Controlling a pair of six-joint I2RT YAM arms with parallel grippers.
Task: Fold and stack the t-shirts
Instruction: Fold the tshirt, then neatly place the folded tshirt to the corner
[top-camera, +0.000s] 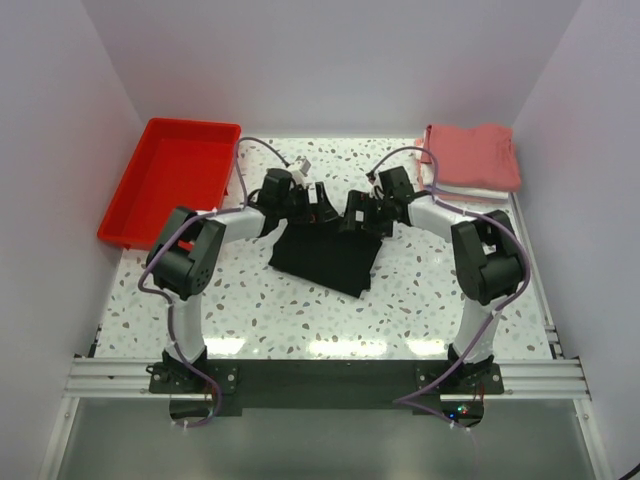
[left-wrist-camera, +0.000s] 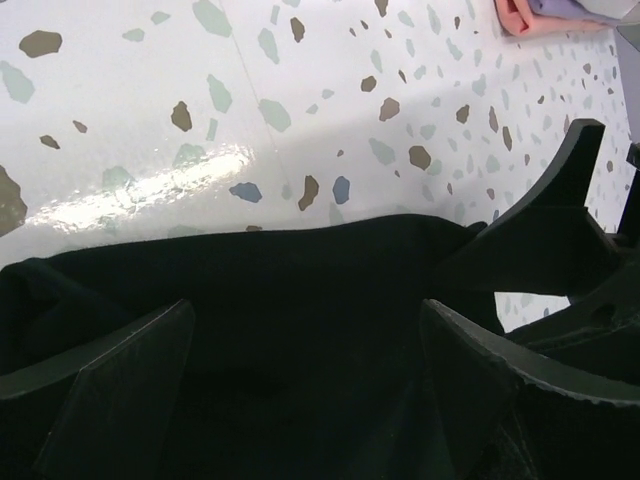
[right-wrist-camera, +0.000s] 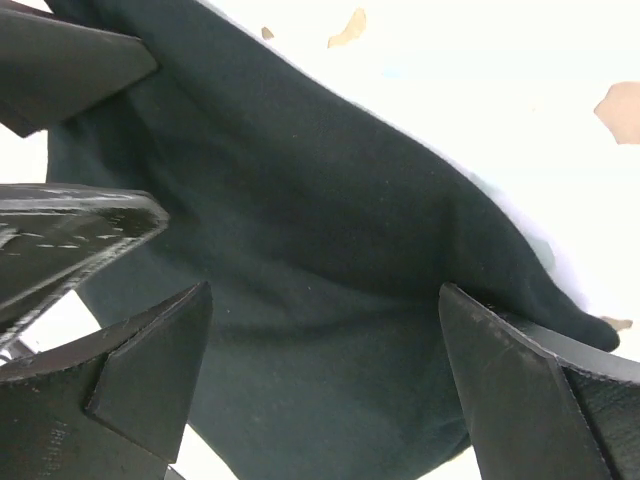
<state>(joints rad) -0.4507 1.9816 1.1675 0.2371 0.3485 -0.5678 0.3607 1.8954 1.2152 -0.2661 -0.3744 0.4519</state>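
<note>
The black t-shirt's side edge (top-camera: 374, 262) (right-wrist-camera: 448, 440) farthest from the red tray is clear of my left gripper, so my right gripper should move back and down onto it next.
A black t-shirt (top-camera: 325, 258) lies folded in the middle of the table. My left gripper (top-camera: 316, 212) hangs over its far left edge and my right gripper (top-camera: 352, 220) over its far right edge, close together. In the left wrist view the black t-shirt (left-wrist-camera: 300, 310) spreads under my left gripper (left-wrist-camera: 305, 345), whose jaws stand wide apart with only cloth below them. The right wrist view shows the same black t-shirt (right-wrist-camera: 330, 260) beneath my open right gripper (right-wrist-camera: 325, 335). A folded stack with a salmon-red t-shirt (top-camera: 472, 156) on top and white cloth under it sits at the far right corner.
A red plastic tray (top-camera: 172, 180) stands at the far left of the speckled table (top-camera: 300, 315). White walls close in on three sides. The other gripper's fingers (left-wrist-camera: 555, 215) show at the right of the left wrist view.
</note>
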